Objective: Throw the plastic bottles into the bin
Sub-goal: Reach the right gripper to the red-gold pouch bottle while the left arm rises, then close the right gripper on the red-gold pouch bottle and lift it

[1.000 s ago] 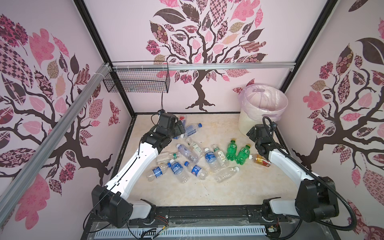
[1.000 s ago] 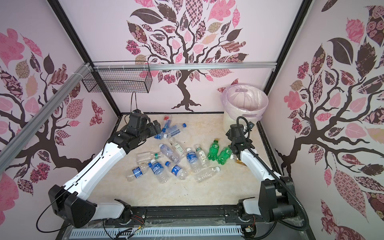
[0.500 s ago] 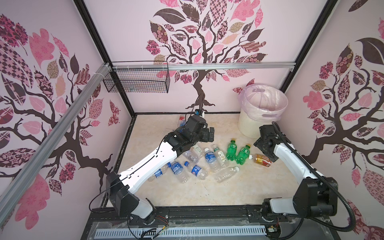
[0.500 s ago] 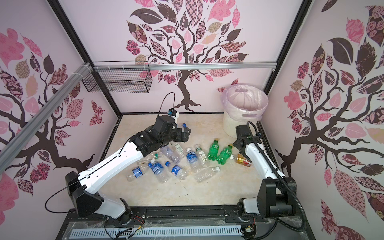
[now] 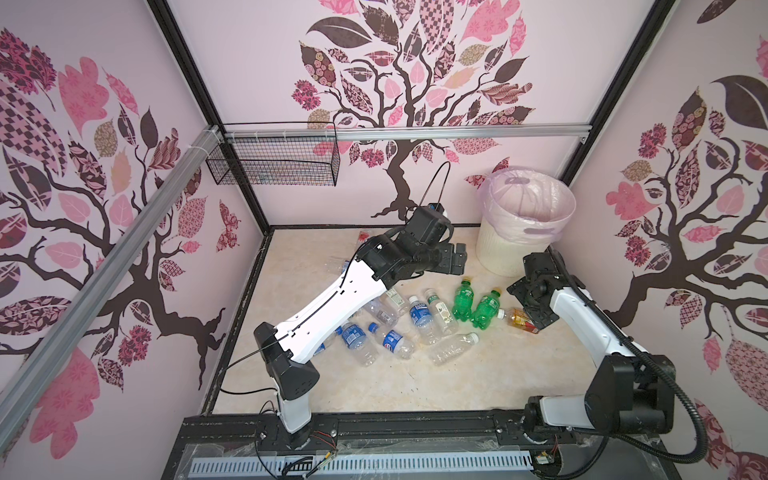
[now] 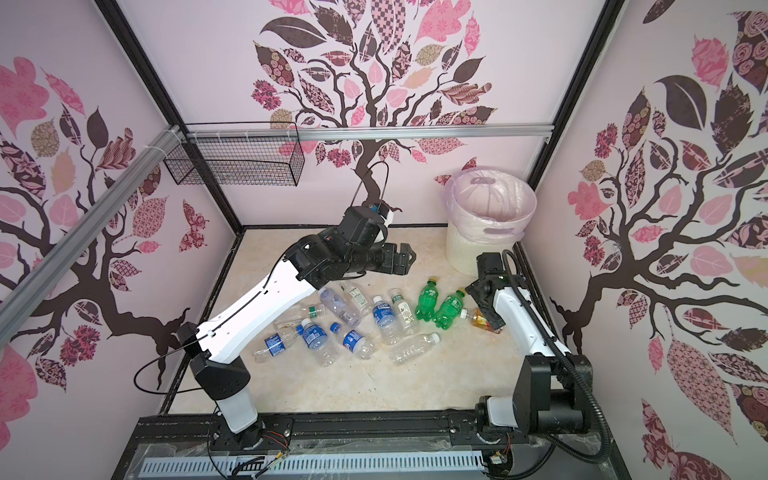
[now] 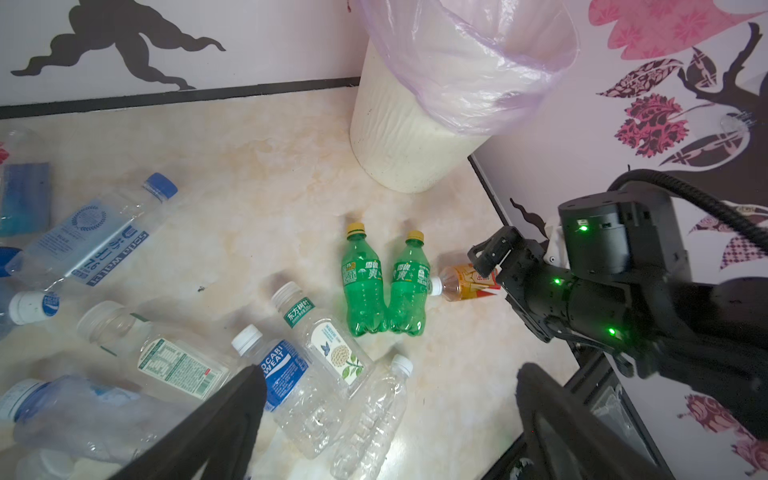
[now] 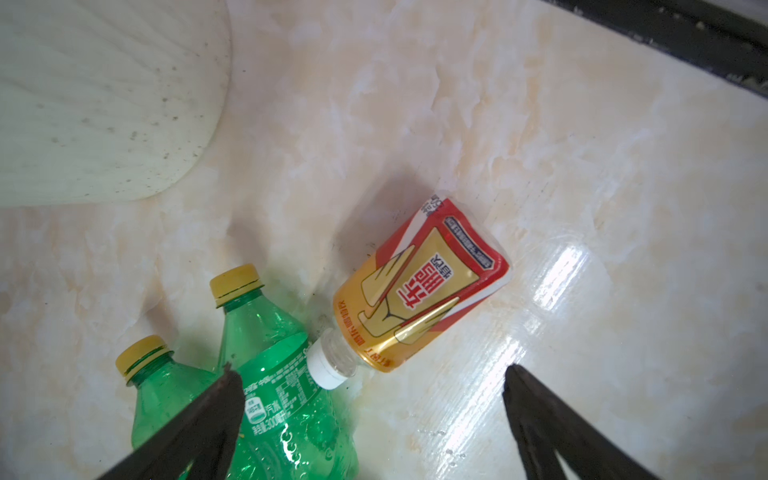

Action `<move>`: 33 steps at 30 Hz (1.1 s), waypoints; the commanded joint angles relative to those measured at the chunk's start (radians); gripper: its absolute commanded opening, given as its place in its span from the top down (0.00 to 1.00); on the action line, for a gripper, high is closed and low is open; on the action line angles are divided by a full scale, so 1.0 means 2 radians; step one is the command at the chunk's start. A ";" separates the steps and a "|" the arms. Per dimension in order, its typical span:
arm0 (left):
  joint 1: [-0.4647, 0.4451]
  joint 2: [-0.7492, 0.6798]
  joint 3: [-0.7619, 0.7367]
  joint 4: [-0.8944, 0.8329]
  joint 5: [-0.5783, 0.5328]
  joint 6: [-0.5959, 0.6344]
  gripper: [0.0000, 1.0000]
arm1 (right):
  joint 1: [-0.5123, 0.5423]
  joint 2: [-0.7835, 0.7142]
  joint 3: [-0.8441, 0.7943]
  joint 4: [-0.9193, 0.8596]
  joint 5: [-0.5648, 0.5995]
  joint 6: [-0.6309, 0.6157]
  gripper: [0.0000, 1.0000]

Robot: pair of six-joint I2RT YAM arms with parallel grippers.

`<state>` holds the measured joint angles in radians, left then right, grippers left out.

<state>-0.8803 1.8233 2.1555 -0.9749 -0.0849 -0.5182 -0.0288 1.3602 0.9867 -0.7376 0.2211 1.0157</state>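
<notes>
The right gripper lowers onto the labelled middle of the orange-labelled bottle (image 5: pixel 519 319) (image 8: pixel 419 291) and closes next: only its cap touches a green bottle, leaving its middle clear.
Several plastic bottles (image 5: pixel 419 316) lie on the beige floor in both top views, most of them clear with blue or white labels (image 7: pixel 286 374). Two green bottles (image 5: pixel 463 299) (image 7: pixel 363 282) with yellow caps lie side by side. An orange-labelled bottle (image 5: pixel 519 319) (image 8: pixel 419 291) touches one of them with its cap. The cream bin (image 5: pixel 505 253) (image 7: pixel 399 137) with a lilac bag stands at the back right. My left gripper (image 5: pixel 459 257) (image 7: pixel 390 372) hangs open and empty above the floor, pointing at the bin. My right gripper (image 5: pixel 530 307) (image 8: pixel 372 374) is open just over the orange-labelled bottle.
A black wire basket (image 5: pixel 276 166) hangs on the back wall at the left, under an aluminium rail (image 5: pixel 415 134). A few more bottles (image 5: pixel 345 266) lie behind the left arm near the back wall. Black frame edges border the floor.
My left arm has swung from the back left corner to the middle, raised and turned towards the bin. My right gripper has shifted slightly towards the right wall, over the orange-labelled bottle. Both stayed open.
</notes>
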 commanded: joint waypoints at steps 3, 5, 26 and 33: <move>0.007 0.021 0.046 -0.051 -0.020 -0.005 0.03 | -0.018 -0.027 -0.058 0.022 -0.035 0.032 0.01; 0.004 0.021 0.037 -0.041 -0.034 -0.002 0.03 | -0.018 -0.042 -0.075 0.048 -0.032 0.020 0.01; 0.000 0.039 0.018 -0.027 0.023 -0.020 0.03 | -0.043 0.039 -0.057 0.110 -0.046 0.006 0.05; 0.000 0.041 0.011 -0.026 0.023 -0.016 0.03 | -0.046 0.059 -0.077 0.140 -0.058 0.010 0.11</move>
<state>-0.8761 1.9038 2.1551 -1.0348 -0.0479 -0.5537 -0.1101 1.4456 0.8440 -0.4793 0.1246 1.0252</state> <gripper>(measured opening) 0.972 0.896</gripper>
